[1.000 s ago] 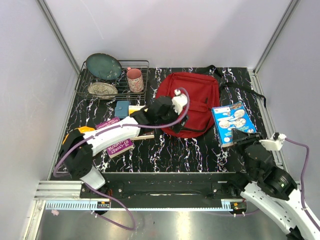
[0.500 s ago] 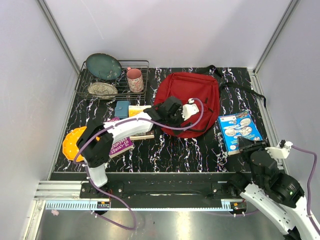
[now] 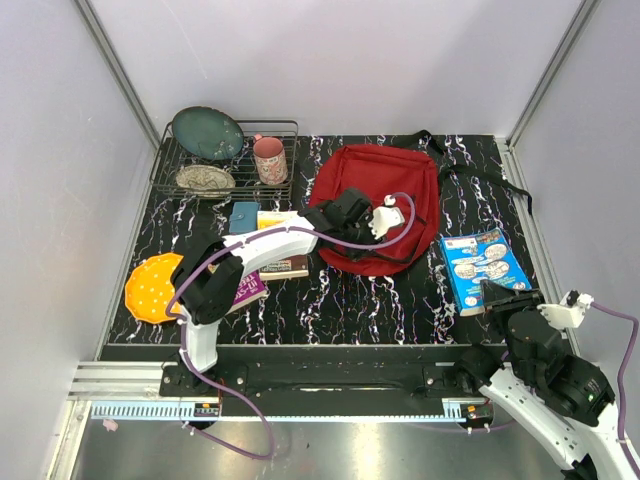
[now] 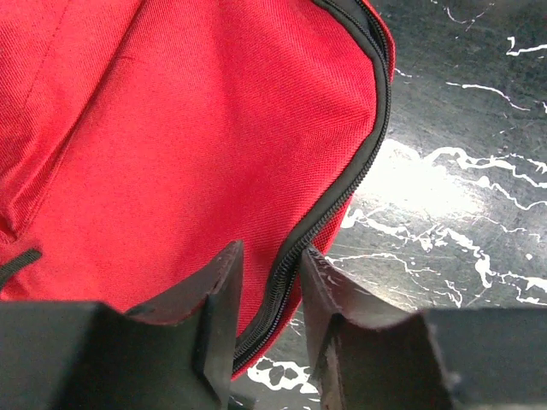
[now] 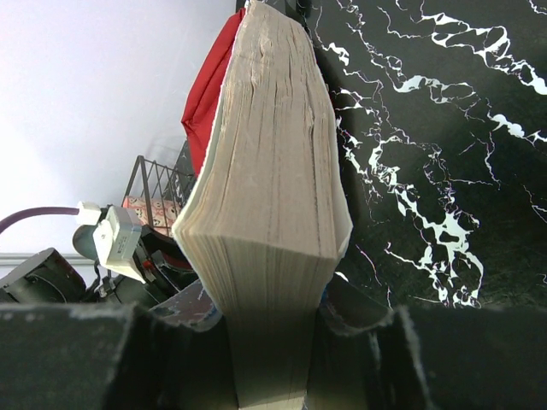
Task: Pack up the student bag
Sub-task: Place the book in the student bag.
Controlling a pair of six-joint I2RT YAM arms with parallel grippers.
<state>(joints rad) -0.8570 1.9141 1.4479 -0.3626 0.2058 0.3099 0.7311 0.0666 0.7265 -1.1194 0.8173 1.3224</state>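
The book goes outward and to the left in the top view into the red backpack (image 3: 405, 250) (image 5: 208, 102) next. My right gripper releases it there because it is still unpacked.
The student bag (image 3: 385, 200), a red backpack, lies flat at the middle back of the table. My left gripper (image 3: 350, 225) reaches over its near left part. In the left wrist view the red fabric (image 4: 188, 128) fills the left side, and the left gripper (image 4: 272, 282) is open narrowly around the black zipper edge (image 4: 338, 205), one finger on each side. My right gripper (image 3: 500, 295) at the near right is shut on a blue picture book (image 3: 485, 265). The right wrist view shows the book's page edges (image 5: 273, 171) clamped in the right gripper (image 5: 269, 295).
A wire rack (image 3: 280, 128) at the back left holds a dark plate (image 3: 207, 132), a patterned plate (image 3: 205, 179) and a pink cup (image 3: 269, 160). An orange disc (image 3: 152, 287), a purple book (image 3: 245, 288) and a small blue box (image 3: 243, 216) lie left. Black straps (image 3: 480, 175) trail right of the bag.
My left gripper has shifted slightly right over the bag, and its fingers stand apart around the zipper edge. The right arm has drawn the blue book toward the near right.
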